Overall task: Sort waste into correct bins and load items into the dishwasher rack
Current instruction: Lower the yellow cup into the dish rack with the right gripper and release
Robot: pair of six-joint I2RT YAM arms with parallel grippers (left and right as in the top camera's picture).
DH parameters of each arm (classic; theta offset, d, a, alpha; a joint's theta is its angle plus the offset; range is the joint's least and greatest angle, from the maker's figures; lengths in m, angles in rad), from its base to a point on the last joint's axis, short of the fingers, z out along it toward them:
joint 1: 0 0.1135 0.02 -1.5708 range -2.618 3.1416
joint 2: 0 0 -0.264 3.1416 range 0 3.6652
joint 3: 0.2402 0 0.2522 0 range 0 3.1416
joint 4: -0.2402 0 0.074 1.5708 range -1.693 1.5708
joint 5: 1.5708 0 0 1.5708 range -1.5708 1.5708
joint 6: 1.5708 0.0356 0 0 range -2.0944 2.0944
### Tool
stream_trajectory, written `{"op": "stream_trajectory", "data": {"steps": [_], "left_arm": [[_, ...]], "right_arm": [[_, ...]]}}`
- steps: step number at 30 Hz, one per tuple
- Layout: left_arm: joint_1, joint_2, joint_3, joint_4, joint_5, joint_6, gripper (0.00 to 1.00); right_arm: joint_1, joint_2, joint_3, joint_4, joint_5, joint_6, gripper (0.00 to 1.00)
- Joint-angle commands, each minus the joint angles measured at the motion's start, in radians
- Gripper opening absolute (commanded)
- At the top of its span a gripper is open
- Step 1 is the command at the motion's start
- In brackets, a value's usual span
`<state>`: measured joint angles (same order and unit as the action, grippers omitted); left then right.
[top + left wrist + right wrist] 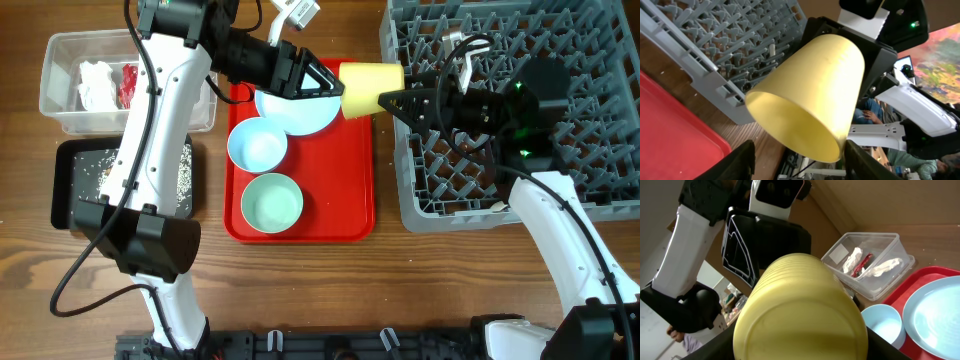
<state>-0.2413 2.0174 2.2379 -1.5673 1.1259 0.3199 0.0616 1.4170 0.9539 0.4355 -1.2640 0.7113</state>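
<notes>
Next, my right gripper needs to carry the yellow cup (370,88) back over the rack's near corner (456,180), turn the cup's rim downward and lower to release it, as those pegs of the rack stand empty.
The yellow cup (370,88) lies sideways in the air between the red tray and the dishwasher rack (560,120). My right gripper (400,100) is shut on its base, as the right wrist view shows (800,310). My left gripper (332,85) is open around the cup's rim (810,95), with a gap at its fingers. The pale blue plate (300,112) and a pale blue and a mint bowl (257,145) (271,202) sit on the red tray. The clear tub (60,95) holds white tissues (95,85) and the red wrapper (127,85). The black tray (75,190) holds white grains (184,175). Carrot and brown scrap are out of view.
The flat red tray (355,200) lies between the bins and the rack. The rack's near corner (715,45) is just behind the cup in the left wrist view. The left arm reaches over the tub and the black tray.
</notes>
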Motion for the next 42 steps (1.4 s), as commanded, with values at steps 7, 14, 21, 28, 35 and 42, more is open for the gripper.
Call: {"op": "stream_trajectory", "data": {"steps": [7,14,21,28,35,42], "left_arm": [[0.094,-0.005,0.007,-0.001,-0.101,0.009,0.59],[0.088,-0.005,0.007,-0.005,-0.356,0.009,0.64],[0.088,-0.005,0.006,-0.004,-0.490,0.009,0.88],[0.087,0.026,0.004,0.006,-0.492,-0.007,1.00],[0.086,0.042,0.004,0.008,-0.496,-0.013,1.00],[0.086,0.042,0.004,0.007,-0.500,-0.013,1.00]], "right_arm": [[-0.096,-0.002,0.006,-0.266,0.070,-0.186,0.52],[-0.096,-0.137,0.102,-0.933,0.702,-0.478,0.52],[-0.096,-0.255,0.249,-1.419,1.335,-0.474,0.52],[-0.095,-0.110,0.248,-1.500,1.369,-0.420,0.53],[-0.092,-0.044,0.236,-1.526,1.307,-0.423,0.53],[-0.091,-0.009,0.163,-1.476,1.270,-0.423,0.59]]}}
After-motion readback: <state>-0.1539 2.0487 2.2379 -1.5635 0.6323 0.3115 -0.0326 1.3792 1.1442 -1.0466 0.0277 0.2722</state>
